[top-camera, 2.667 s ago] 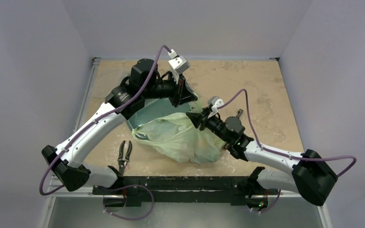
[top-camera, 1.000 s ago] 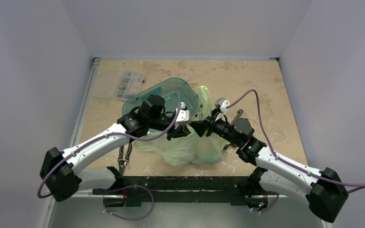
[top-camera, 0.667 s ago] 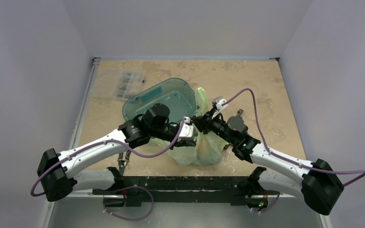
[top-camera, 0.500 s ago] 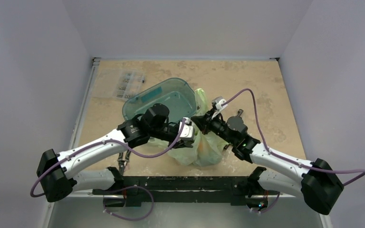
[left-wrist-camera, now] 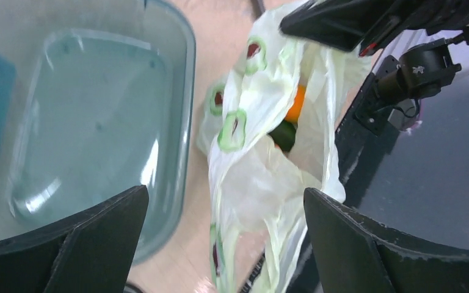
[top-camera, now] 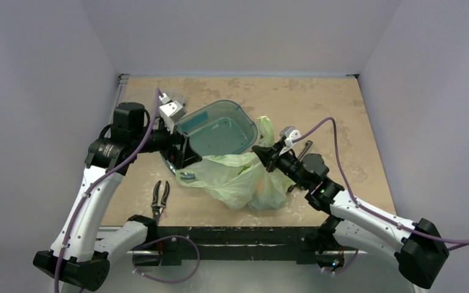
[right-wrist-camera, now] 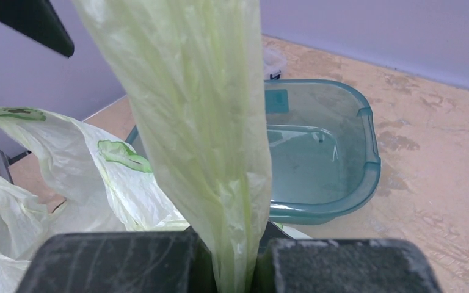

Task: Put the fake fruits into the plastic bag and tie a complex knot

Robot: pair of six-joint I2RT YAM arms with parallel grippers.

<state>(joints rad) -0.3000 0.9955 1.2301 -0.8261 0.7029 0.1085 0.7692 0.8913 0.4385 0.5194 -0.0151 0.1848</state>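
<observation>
I will next move my left gripper back toward the base bar, around the handle, and close it, because the plastic bag's loose handle hangs untouched by my spread fingers.
The pale green plastic bag lies slumped in front of the teal tub. Its mouth faces the left wrist camera, and inside it show an orange fruit and a dark green fruit. My right gripper is shut on a twisted strip of the plastic bag, pinched between its fingers. My left gripper stands wide open by the tub's left corner. In the left wrist view the bag's loose edge hangs beyond its spread fingers, untouched.
The translucent teal tub sits behind the bag and holds nothing. Pliers lie near the front left. A dark tool lies beneath my right wrist. The arms' black base rail runs along the near edge.
My left gripper opened, let go of the bag and swung back left to the tub's corner. My right gripper shut on the bag's strip. The bag sagged and spread leftward.
</observation>
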